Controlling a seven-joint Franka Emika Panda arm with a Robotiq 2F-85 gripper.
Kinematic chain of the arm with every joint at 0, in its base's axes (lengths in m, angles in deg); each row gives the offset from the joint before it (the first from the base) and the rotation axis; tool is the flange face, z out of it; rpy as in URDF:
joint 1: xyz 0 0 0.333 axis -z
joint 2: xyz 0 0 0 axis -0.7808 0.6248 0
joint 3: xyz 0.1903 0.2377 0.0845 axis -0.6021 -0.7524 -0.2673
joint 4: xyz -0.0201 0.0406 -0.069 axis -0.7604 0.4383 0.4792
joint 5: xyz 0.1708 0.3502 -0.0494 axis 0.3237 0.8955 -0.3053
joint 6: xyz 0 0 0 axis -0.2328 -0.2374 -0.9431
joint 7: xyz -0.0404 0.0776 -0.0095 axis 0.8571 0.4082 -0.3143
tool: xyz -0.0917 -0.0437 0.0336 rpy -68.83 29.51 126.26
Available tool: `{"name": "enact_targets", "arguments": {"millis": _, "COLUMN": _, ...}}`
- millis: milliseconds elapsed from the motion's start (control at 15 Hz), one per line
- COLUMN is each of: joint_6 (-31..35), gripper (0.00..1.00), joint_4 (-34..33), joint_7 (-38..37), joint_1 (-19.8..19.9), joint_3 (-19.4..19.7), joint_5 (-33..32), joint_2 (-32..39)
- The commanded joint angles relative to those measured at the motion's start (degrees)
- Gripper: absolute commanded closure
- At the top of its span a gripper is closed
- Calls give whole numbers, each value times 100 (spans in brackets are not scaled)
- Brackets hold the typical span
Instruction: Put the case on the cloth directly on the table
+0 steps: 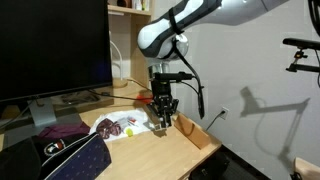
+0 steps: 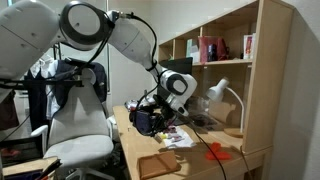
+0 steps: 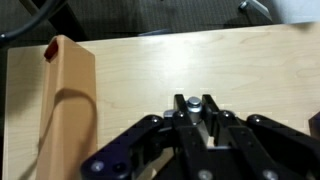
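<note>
The spot on the bare table (image 1: 157,134) between the printed cloth and the tan box is empty, so my gripper will move down onto it next and release the small white bottle there.
My gripper (image 1: 163,120) hangs low over the light wooden table (image 1: 150,146), just to the right of the white cloth (image 1: 115,126) with a dark red scrunchie on it. In the wrist view the gripper (image 3: 192,109) is shut, its fingers close together. Pinched between the tips is a narrow thing that I take for the small white bottle (image 3: 192,100). Only its round silver end shows, and the fingers hide the rest. Bare table (image 3: 210,55) lies under and beyond the fingertips. The cloth (image 2: 178,138) also shows on the desk in the exterior view from the chair side.
A long tan wooden box (image 3: 65,110) with a red bit (image 3: 50,48) at its far end lies along the table edge (image 1: 197,132) beside the gripper. A purple cloth (image 1: 62,130), a dark patterned pouch (image 1: 75,160) and a monitor (image 1: 50,50) sit past the white cloth.
</note>
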Motion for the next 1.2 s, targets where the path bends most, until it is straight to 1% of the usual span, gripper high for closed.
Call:
{"name": "enact_targets", "arguments": {"millis": 0, "joint_6": -299, "gripper": 88, "joint_4": -696, "joint_7": -94, "joint_1": 105, "joint_3": -4, "joint_5": 130, "joint_2": 481}}
{"name": "enact_targets", "arguments": {"millis": 333, "joint_6": -424, "gripper": 88, "joint_4": -1311, "joint_7": -42, "joint_1": 191, "joint_3": -19, "joint_5": 166, "joint_2": 886}}
{"name": "enact_targets", "arguments": {"millis": 467, "joint_6": -722, "gripper": 88, "joint_4": -1599, "joint_7": 6, "joint_1": 282, "joint_3": -76, "joint_5": 275, "joint_2": 1043}}
{"name": "enact_targets", "arguments": {"millis": 800, "joint_6": -1583, "gripper": 88, "joint_4": -2284, "joint_7": -122, "joint_1": 387, "joint_3": -62, "joint_5": 458, "joint_2": 1408}}
{"name": "enact_targets", "arguments": {"millis": 1000, "joint_6": -1825, "gripper": 88, "joint_4": -2623, "joint_7": -100, "joint_1": 417, "joint_3": -62, "joint_5": 502, "joint_2": 1584}}
{"name": "enact_targets", "arguments": {"millis": 1067, "joint_6": -1847, "gripper": 88, "joint_4": -2639, "joint_7": -82, "joint_1": 413, "joint_3": -59, "joint_5": 497, "joint_2": 1567}}
{"name": "enact_targets", "arguments": {"millis": 1133, "joint_6": -1592, "gripper": 79, "joint_4": -2310, "joint_7": -11, "joint_1": 335, "joint_3": 8, "joint_5": 362, "joint_2": 1418}}
